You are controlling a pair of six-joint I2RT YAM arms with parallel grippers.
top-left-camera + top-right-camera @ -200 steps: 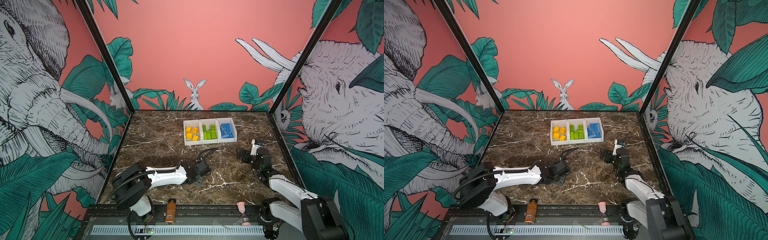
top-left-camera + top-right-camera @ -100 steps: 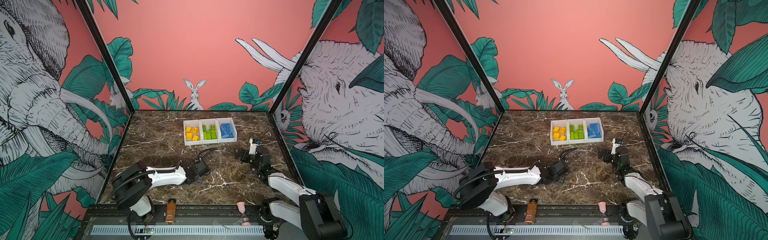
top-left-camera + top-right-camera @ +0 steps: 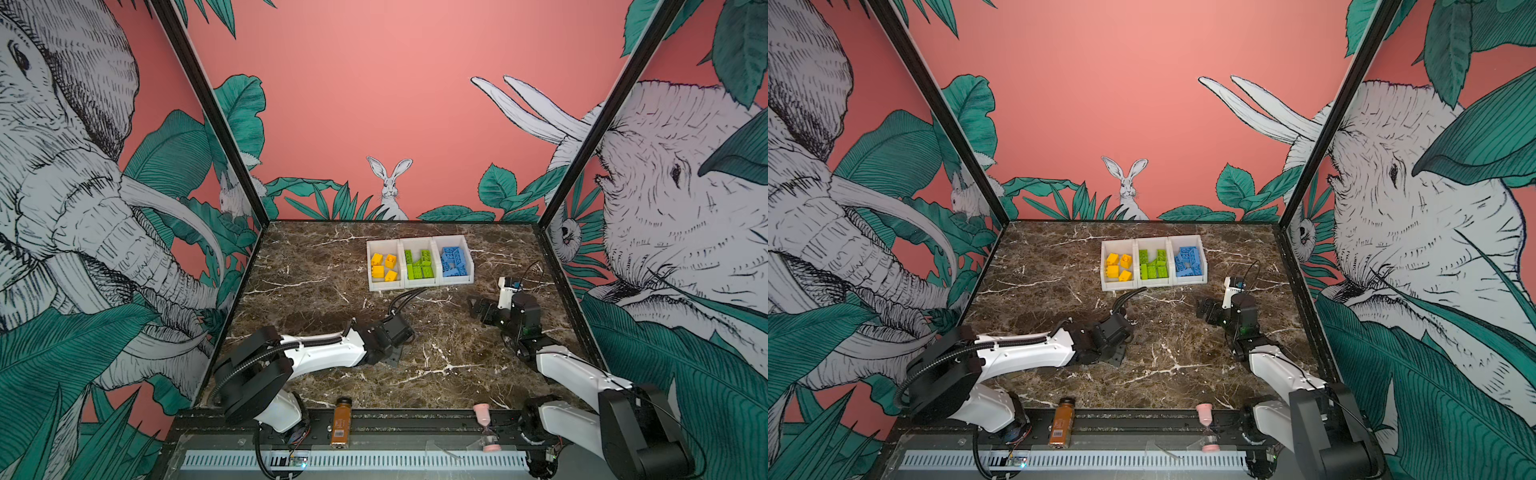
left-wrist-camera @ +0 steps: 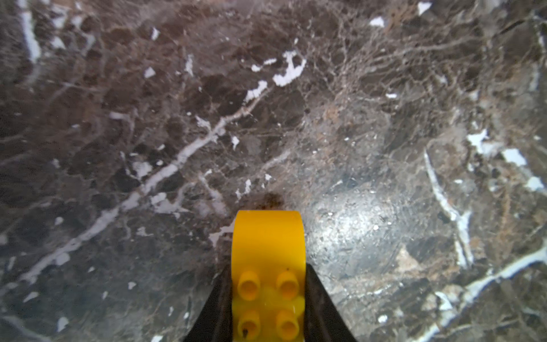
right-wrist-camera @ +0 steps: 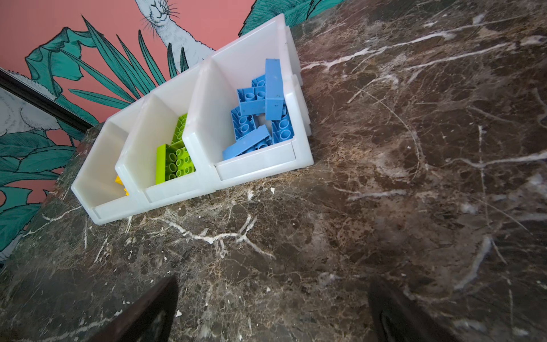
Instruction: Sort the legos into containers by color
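My left gripper is holding the brick and needs to rise and swing outward over the container of yellow legos to release it, since that matching container is outward of the gripper.
My left gripper (image 4: 268,268) is shut on a yellow lego (image 4: 268,237), studs toward the camera, low over the marble. In both top views this gripper (image 3: 395,353) sits at table centre-front and hides the brick. The three joined white containers (image 3: 386,286) stand at the back centre. They hold yellow legos (image 3: 384,267) on the left, lime green legos (image 3: 419,266) in the middle and blue legos (image 3: 454,262) on the right. My right gripper (image 3: 478,307) is open and empty, right of and nearer than the containers (image 5: 257,168), with bare marble between its fingers (image 5: 142,311).
A brown bottle (image 3: 341,422) and a pink hourglass (image 3: 484,426) rest on the front rail. Printed walls close in the marble table (image 3: 316,291) at the back and on both sides. A black cable (image 3: 405,297) loops up from the left wrist.
The left jaws have closed onto the yellow lego. The right gripper has shifted a little toward the containers and stays open.
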